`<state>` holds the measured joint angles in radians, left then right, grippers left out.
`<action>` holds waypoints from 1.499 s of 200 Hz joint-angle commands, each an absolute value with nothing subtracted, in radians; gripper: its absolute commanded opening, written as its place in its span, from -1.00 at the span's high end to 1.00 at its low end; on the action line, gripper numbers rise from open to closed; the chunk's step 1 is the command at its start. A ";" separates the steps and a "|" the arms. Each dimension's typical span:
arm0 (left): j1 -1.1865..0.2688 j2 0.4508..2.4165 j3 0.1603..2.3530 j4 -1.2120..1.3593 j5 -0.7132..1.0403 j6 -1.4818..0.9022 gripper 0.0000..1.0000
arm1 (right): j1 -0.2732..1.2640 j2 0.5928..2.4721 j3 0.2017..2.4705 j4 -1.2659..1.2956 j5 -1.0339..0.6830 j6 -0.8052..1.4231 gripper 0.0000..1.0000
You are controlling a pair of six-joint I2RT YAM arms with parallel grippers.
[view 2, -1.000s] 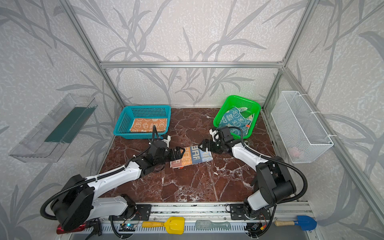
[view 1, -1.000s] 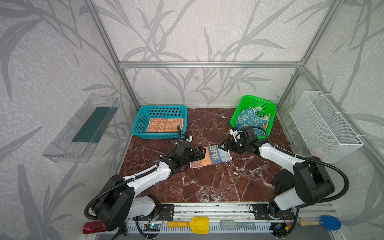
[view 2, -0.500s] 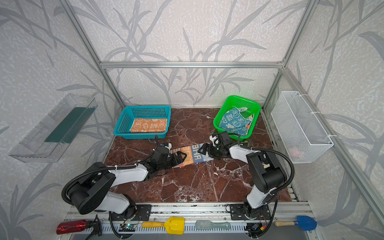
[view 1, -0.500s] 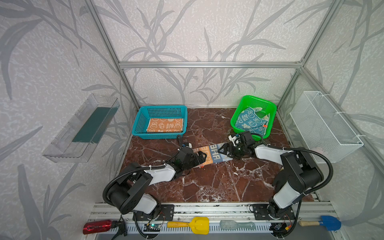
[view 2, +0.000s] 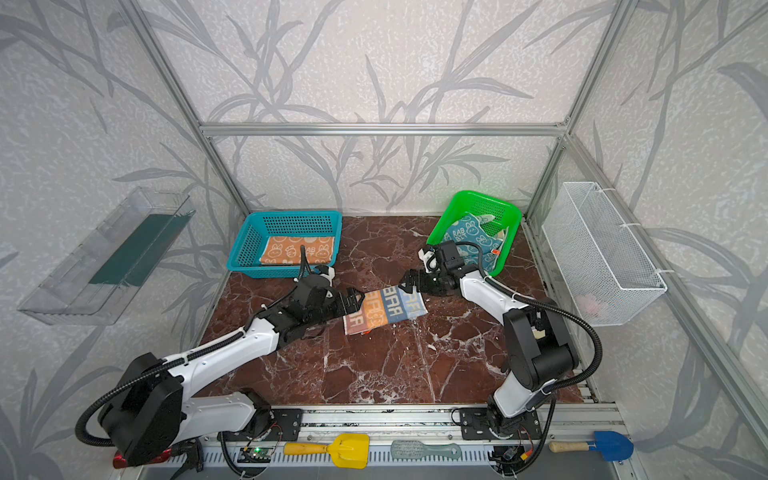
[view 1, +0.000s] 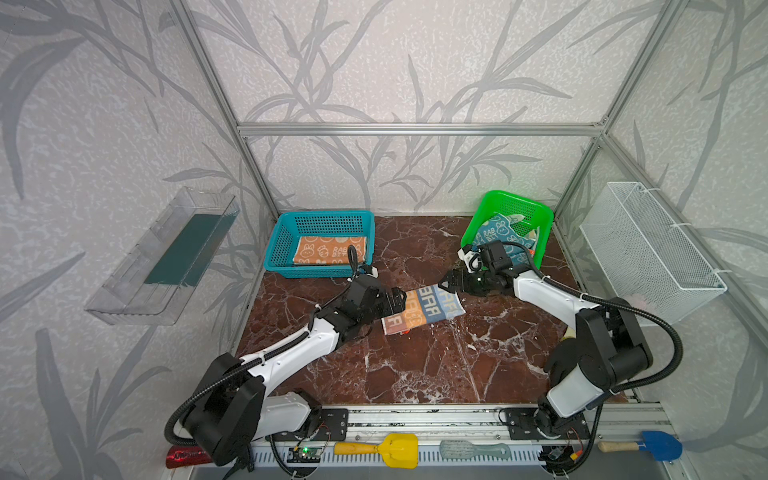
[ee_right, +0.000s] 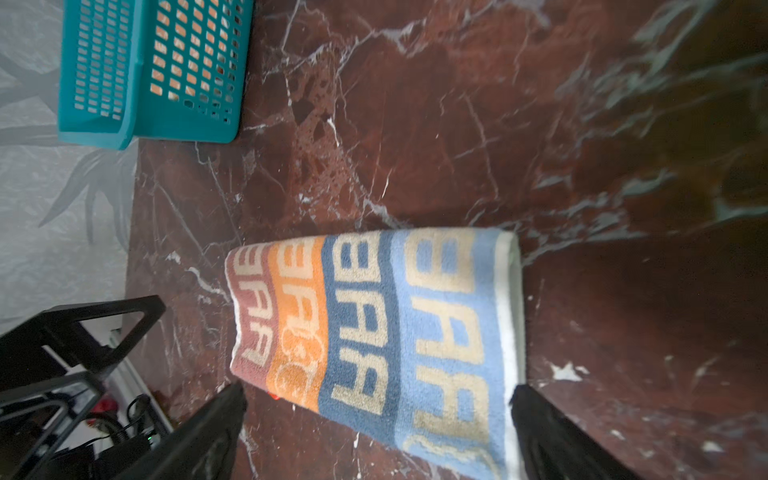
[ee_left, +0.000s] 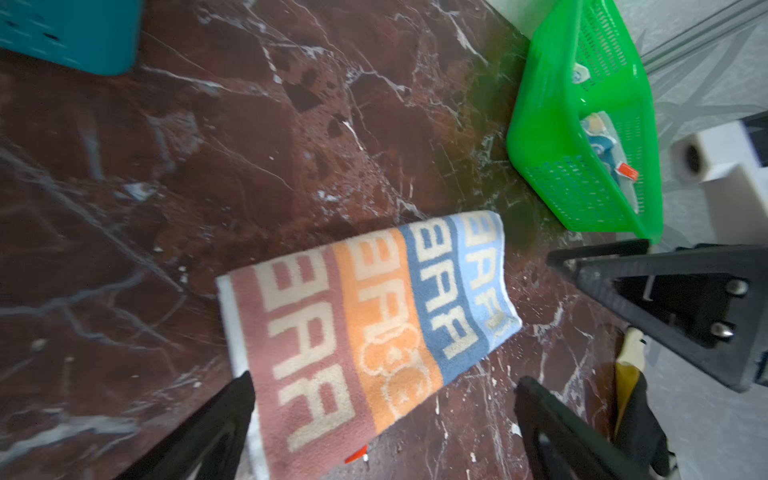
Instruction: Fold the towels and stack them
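Note:
My open left gripper needs to move down next onto the towel's brown-striped end and close there, because its fingers are still above the cloth.
The striped towel lies folded in the middle of the marble table. My left gripper is open at the towel's brown-striped end. Its fingers straddle that end without closing on it. My right gripper is open at the light-blue end, with its fingers on either side of the cloth. A folded orange towel lies in the teal basket. A crumpled teal-blue towel sits in the green basket.
A white wire basket hangs on the right wall and a clear tray on the left wall. A yellow shovel, a brush and a blue shovel lie along the front rail.
Both arms dipped low to the table half a second ago and have risen again at the striped towel's ends. The towel stays folded in about the same spot.

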<state>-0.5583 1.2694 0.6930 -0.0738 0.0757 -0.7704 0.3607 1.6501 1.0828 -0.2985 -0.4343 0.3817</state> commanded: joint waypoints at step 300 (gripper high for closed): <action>-0.526 1.712 0.990 -0.388 0.192 -0.545 1.00 | 0.441 1.823 1.030 -0.195 -0.437 0.513 -0.98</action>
